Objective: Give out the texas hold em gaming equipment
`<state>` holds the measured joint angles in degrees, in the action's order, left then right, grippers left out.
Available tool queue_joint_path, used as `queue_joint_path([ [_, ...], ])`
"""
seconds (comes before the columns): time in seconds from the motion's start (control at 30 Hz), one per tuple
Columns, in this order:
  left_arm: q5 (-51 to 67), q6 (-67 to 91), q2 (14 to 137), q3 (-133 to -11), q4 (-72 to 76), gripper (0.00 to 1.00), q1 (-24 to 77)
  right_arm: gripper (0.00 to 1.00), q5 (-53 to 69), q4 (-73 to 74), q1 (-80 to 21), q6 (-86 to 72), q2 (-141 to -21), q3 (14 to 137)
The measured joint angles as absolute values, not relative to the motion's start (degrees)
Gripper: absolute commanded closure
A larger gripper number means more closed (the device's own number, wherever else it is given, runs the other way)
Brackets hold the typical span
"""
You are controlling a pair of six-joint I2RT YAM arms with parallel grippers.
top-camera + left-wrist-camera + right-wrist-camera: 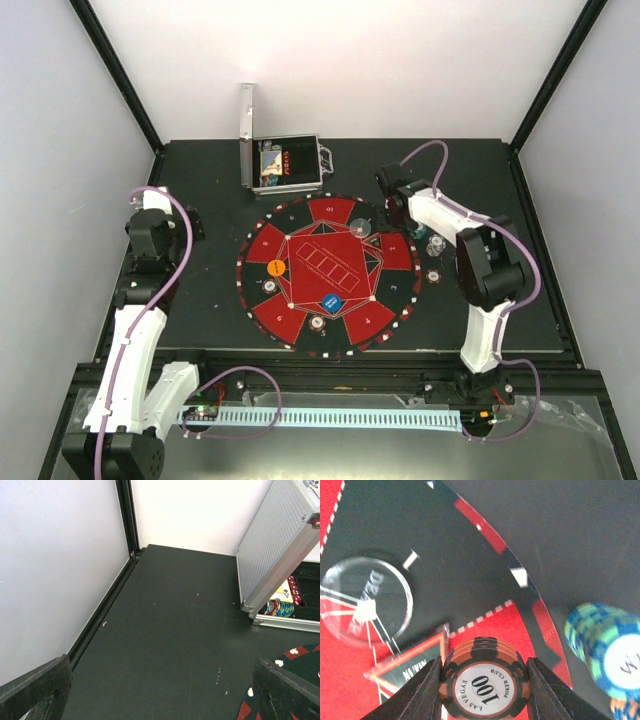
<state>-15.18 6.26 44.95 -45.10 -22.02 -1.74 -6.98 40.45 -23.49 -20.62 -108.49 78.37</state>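
I should next carry the chips outward with my right gripper, lower them onto the bare black mat beside the dealer disc, outward of and below the gripper, and let go.
My right gripper (485, 680) is shut on a short stack of brown-and-black poker chips (487, 687) marked 100, held over a red segment of the mat (520, 625) near its rim. A clear dealer disc (365, 607) lies on the mat to the left. A teal-and-blue chip stack (610, 645) stands just off the mat to the right. From above, the right gripper (393, 207) is at the mat's far right side. On the mat lie an orange disc (277, 268), a blue disc (332, 303) and two chip stacks (317, 323). My left gripper (160, 700) is open over bare table.
The open silver case (285, 165) stands behind the mat, its lid (280, 540) upright and coloured chips (280, 608) inside. Several chip stacks (437, 245) (433, 275) stand right of the mat. Walls and black frame posts (127, 520) enclose the table.
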Motion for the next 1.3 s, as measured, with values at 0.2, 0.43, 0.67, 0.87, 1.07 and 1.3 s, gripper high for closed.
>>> queue_joint_path([
  [0.2,-15.18,6.24,44.97,-45.10,-22.02,0.01,-1.74,0.61,-7.14,41.25,-23.46,-19.07,-115.92,86.13],
  [0.43,-15.20,6.24,44.99,-45.10,-22.00,0.01,-1.74,0.61,-7.38,42.96,-23.38,-18.04,-122.43,93.32],
  [0.67,-15.20,6.24,44.99,-45.10,-22.00,0.01,-1.74,0.59,-7.46,44.01,-23.31,-17.87,-126.02,97.43],
  [0.87,-15.20,6.24,44.99,-45.10,-22.00,0.01,-1.74,0.48,-7.64,44.71,-23.09,-17.87,-127.20,97.69],
  [1.07,-15.20,6.24,44.99,-45.10,-22.00,0.01,-1.74,0.40,-8.08,45.30,-23.00,-17.85,-127.22,97.93],
  [1.3,-15.20,6.24,44.99,-45.10,-22.00,0.01,-1.74,0.32,-7.62,46.92,-23.00,-16.71,-123.20,97.27],
])
